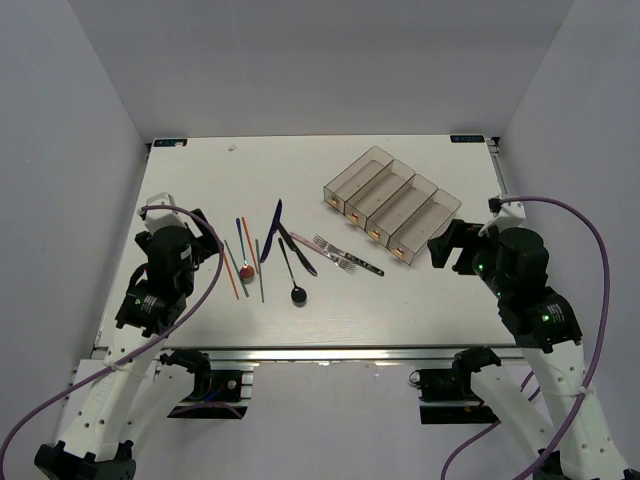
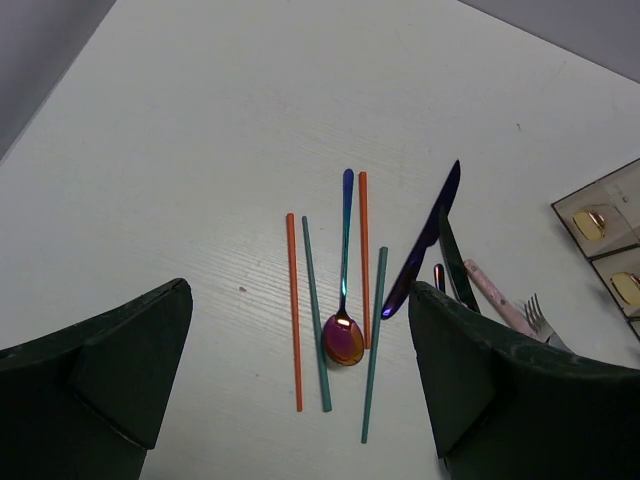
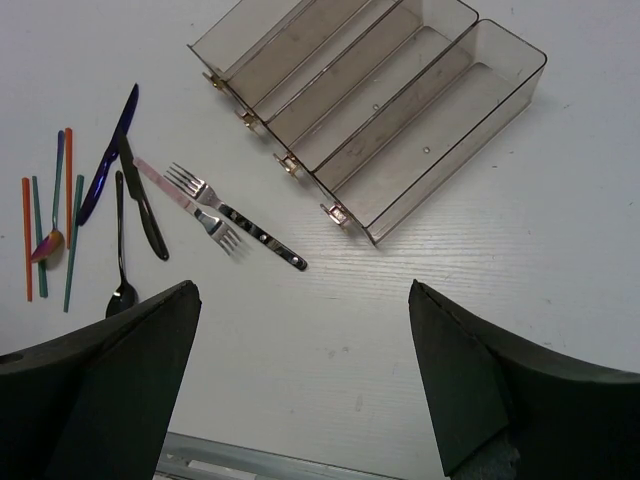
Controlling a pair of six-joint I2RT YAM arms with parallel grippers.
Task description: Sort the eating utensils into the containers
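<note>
My right gripper moves to the left in the top view and down onto the fork's black handle near its neck next, since this fork lies closest.
The utensils lie loose mid-table: orange chopsticks, green chopsticks, a red-bowled spoon with a blue handle, a dark-blue knife, a black knife, a black spoon and two forks. The four joined smoky-grey containers stand empty at the back right and also show in the right wrist view. My left gripper is open and empty, above the table just left of the chopsticks. My right gripper is open and empty, over bare table near the containers' right end.
The table's front edge has a metal rail. White walls close the table in at the left, back and right. Purple cables loop off both arms.
</note>
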